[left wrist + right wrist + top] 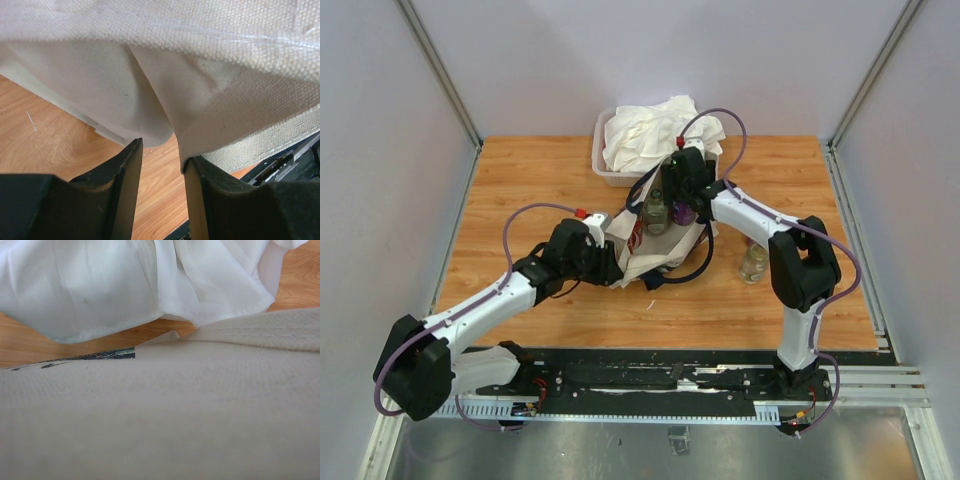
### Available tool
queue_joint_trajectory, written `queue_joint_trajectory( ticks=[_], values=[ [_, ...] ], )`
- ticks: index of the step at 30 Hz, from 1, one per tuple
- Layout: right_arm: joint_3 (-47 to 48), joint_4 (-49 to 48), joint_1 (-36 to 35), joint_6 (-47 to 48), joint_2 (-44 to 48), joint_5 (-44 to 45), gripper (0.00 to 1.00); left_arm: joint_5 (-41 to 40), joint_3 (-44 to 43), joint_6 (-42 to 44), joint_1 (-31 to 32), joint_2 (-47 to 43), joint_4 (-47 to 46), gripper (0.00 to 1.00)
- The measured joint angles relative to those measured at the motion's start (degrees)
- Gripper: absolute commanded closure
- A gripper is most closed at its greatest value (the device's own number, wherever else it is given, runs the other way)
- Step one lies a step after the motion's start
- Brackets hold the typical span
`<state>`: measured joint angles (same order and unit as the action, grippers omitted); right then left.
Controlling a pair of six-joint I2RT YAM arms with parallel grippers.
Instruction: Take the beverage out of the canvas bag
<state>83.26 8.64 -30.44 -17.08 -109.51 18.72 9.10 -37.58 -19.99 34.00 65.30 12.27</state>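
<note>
The purple can (683, 213) is standing below in the opening of the bag, so my right gripper next needs to reach down inside the bag and close its fingers around the purple can.
The cream canvas bag (655, 255) lies mid-table with its mouth open upward. Two beverage bottles stand in the mouth, a clear greenish one (655, 212) and a purple one (683, 213). My right gripper (678, 203) hangs over the mouth, right above the purple bottle. In the right wrist view, canvas (175, 415) fills the lower frame and hides its fingers. My left gripper (617, 263) is at the bag's left edge. Its fingers stand apart (162, 150) with bare wood between them, and a fold of canvas (200, 75) drapes over the right fingertip (197, 165).
A clear plastic tub (603, 165) heaped with white cloth (655, 135) stands just behind the bag; the cloth (125, 285) fills the top of the right wrist view. Another bottle (754, 263) stands on the table right of the bag. Navy straps (695, 270) trail beside it.
</note>
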Motion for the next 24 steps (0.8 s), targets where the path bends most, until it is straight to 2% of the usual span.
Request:
queue_joint_trajectory(
  ticks=[13,16,22,24],
  values=[
    [1.9,1.9,0.1,-2.2,-2.5,-0.1,0.16,-0.2,0.0,0.0,0.0,1.0,-0.9,0.58],
    [1.5,2.1,0.1,-2.6,-2.5,0.2,0.2,-0.2,0.0,0.0,0.0,1.1,-1.0,0.58],
    [0.9,1.5,0.2,-3.8,-2.6,0.5,0.5,0.0,0.0,0.2,0.0,1.5,-1.0,0.58],
    [0.9,1.4,0.2,-3.8,-2.6,0.9,0.65,0.0,0.0,0.2,0.0,1.6,-1.0,0.58]
  ],
)
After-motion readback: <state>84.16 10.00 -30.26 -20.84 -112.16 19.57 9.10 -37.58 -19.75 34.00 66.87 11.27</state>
